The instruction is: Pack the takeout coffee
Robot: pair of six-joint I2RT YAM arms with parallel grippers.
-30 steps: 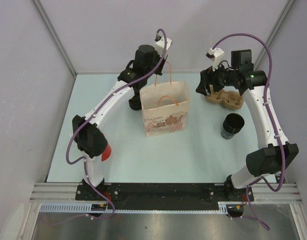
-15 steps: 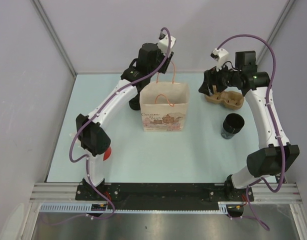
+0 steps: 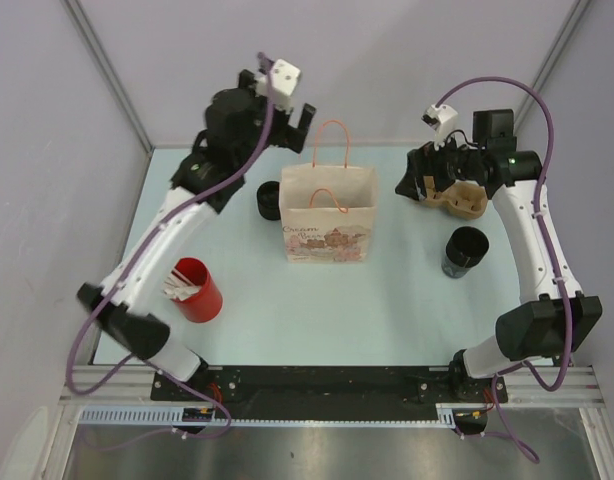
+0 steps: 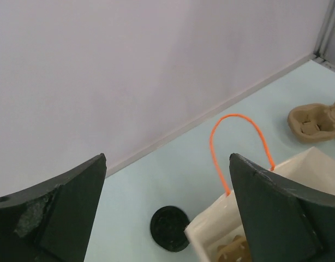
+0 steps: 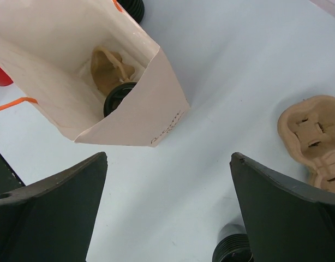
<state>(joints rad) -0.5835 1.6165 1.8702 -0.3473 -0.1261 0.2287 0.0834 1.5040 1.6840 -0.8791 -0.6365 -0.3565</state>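
Note:
My left gripper is open and will move back and down to close on the loose ends of the white sticks, since the sticks stick out of the red cup.
A paper bag (image 3: pixel 327 215) with orange handles (image 4: pixel 235 139) stands upright and open mid-table. In the right wrist view a brown cup carrier (image 5: pixel 110 68) and a black lidded cup (image 5: pixel 117 98) sit inside the bag (image 5: pixel 91 65). My left gripper (image 3: pixel 292 100) (image 4: pixel 167 158) hangs open and empty, high over the table behind the bag's left side. My right gripper (image 3: pixel 405 183) (image 5: pixel 167 155) is open and empty, above the table between the bag and a second brown carrier (image 3: pixel 455 197) (image 5: pixel 315 136). An open black cup (image 3: pixel 465 251) (image 5: pixel 233 248) stands near the right arm.
A black cup stands on the table just left of the bag. A red cup (image 3: pixel 195 288) with white sticks stands at the front left. Grey walls close the table at the back and sides.
The left gripper opened, let go of the bag's back handle and swung up and left, uncovering the red cup. The right gripper opened a little wider and stayed about in place.

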